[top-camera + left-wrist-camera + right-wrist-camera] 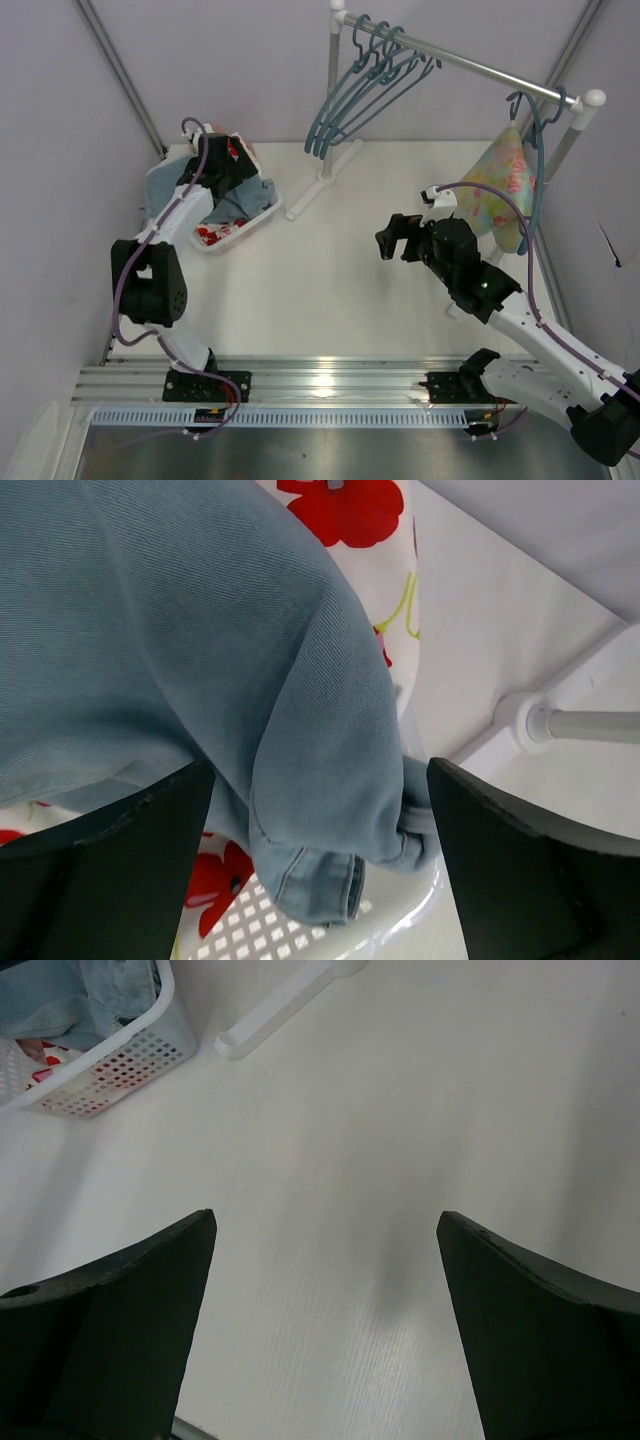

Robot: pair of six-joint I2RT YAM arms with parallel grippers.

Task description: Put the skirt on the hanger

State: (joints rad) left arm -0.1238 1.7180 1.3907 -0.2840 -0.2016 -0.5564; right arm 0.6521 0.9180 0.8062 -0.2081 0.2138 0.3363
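My left gripper comes down over the raised fold of the skirt next and closes on the skirt, since that fold lies below it, between its open fingers.
The light blue denim skirt lies bunched in the white basket, on top of a white cloth with red flowers. My left gripper is open just above it, its jaws on either side of a fold near the stitched hem. In the top view the left gripper is down in the basket, with skirt denim beside it. Several teal hangers hang on the rail at the back. My right gripper is open and empty over bare table, as the right wrist view also shows.
The rack's rail runs across the back right, with its foot beside the basket. A pastel floral garment hangs on a hanger at the rail's right end. The basket and rack foot lie ahead of the right gripper.
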